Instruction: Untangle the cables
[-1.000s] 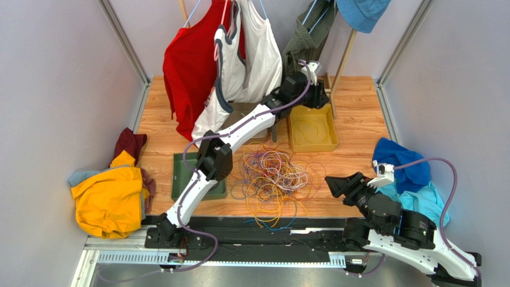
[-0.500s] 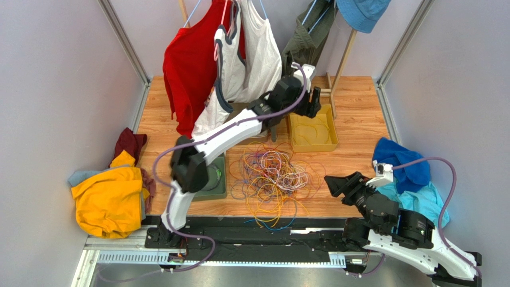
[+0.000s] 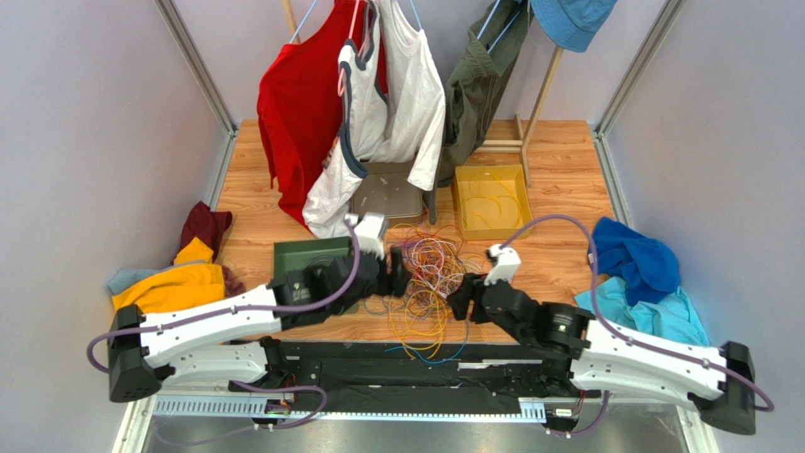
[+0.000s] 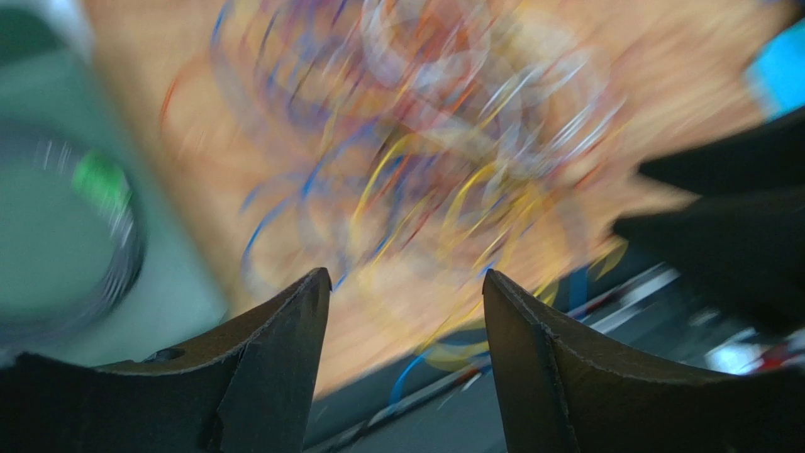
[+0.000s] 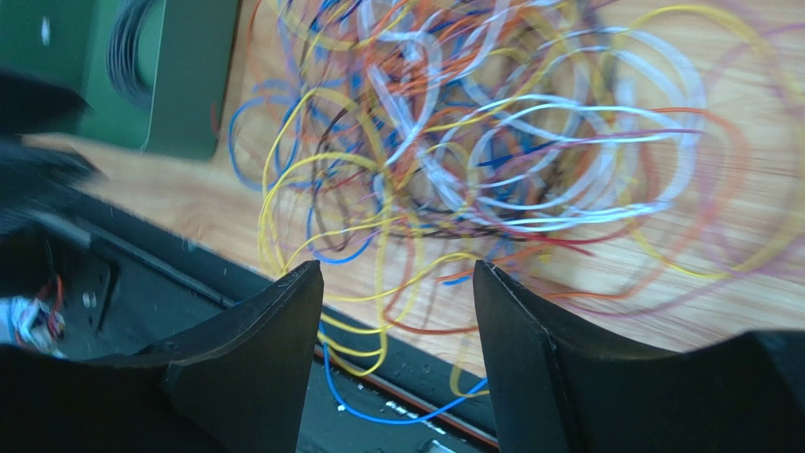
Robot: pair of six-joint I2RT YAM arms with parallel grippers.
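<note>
I need to move my left gripper down and back onto the yellow pieces of cable next, because they lie by the table's near edge, below my left gripper and toward my base.
The cables (image 3: pixel 430 281) lie in a loose snarl of orange, yellow, purple, blue, red and white loops at the table's near middle, some hanging over the front edge. My left gripper (image 3: pixel 402 276) is low at the snarl's left side, open and empty. Its view (image 4: pixel 406 278) is motion-blurred, with the cables (image 4: pixel 425 160) ahead of the jaws. My right gripper (image 3: pixel 461 302) is at the snarl's near right side, open and empty. In its view (image 5: pixel 397 269) the cables (image 5: pixel 491 142) spread ahead, and yellow and blue strands hang between the jaws over the edge.
A green tray (image 3: pixel 307 257) lies left of the snarl and holds a dark coil (image 5: pixel 132 47). A yellow tray (image 3: pixel 491 200) with a yellow cable and a grey tray (image 3: pixel 387 196) sit further back. Clothes hang on a rack (image 3: pixel 378 85) behind, and clothes piles lie on both sides.
My left arm has swung back from the yellow tray down to the snarl's left side. My right arm has moved from the front right in to the snarl's right side.
</note>
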